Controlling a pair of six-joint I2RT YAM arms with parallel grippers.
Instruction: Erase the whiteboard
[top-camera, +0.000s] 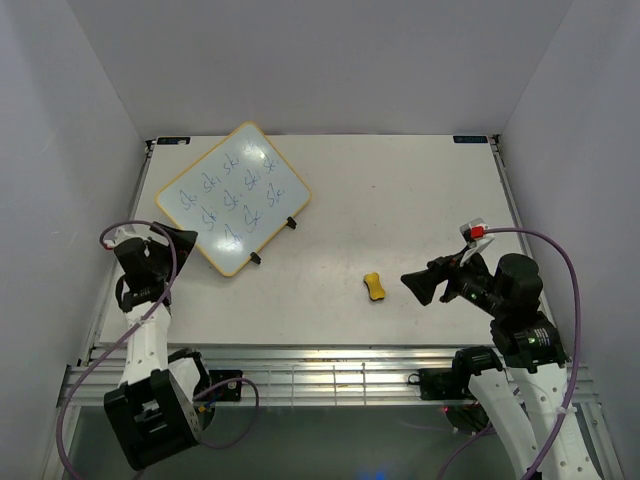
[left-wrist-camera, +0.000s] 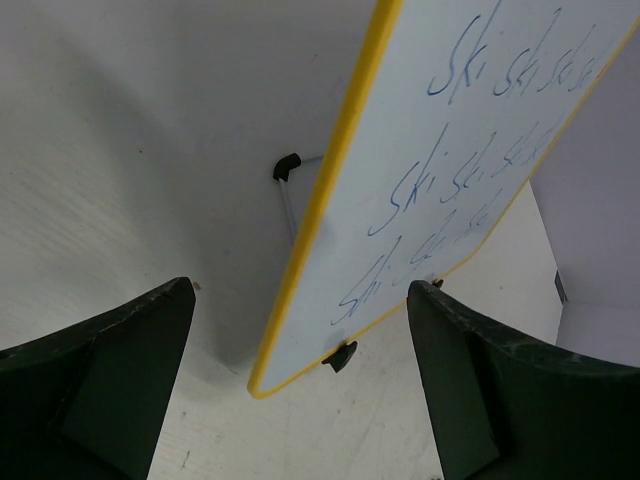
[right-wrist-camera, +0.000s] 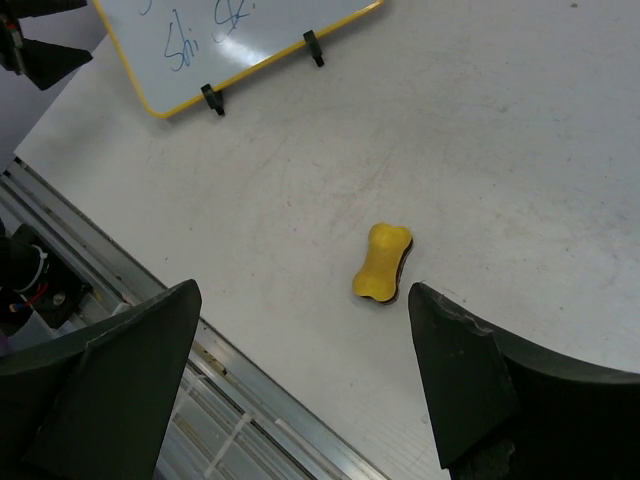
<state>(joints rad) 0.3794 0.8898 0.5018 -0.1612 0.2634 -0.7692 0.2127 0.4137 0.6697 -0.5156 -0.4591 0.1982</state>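
Note:
The board's thin frame stands off the table, so next I should move my left gripper to the right in the top view, around the board's near side edge (top-camera: 206, 256) (left-wrist-camera: 307, 240).
The whiteboard (top-camera: 234, 195) with a thin yellow frame and blue handwriting stands tilted on black wire feet at the table's back left. It also shows in the left wrist view (left-wrist-camera: 430, 190) and the right wrist view (right-wrist-camera: 230, 40). A small yellow bone-shaped eraser (top-camera: 375, 287) lies on the table in the middle near the front; it shows in the right wrist view (right-wrist-camera: 382, 262). My left gripper (top-camera: 185, 238) is open and empty, just left of the board's near corner. My right gripper (top-camera: 413, 283) is open and empty, right of the eraser.
The white table (top-camera: 400, 200) is walled in by white panels on the left, back and right. A metal rail (top-camera: 330, 365) runs along the near edge. Purple cables loop from both arms.

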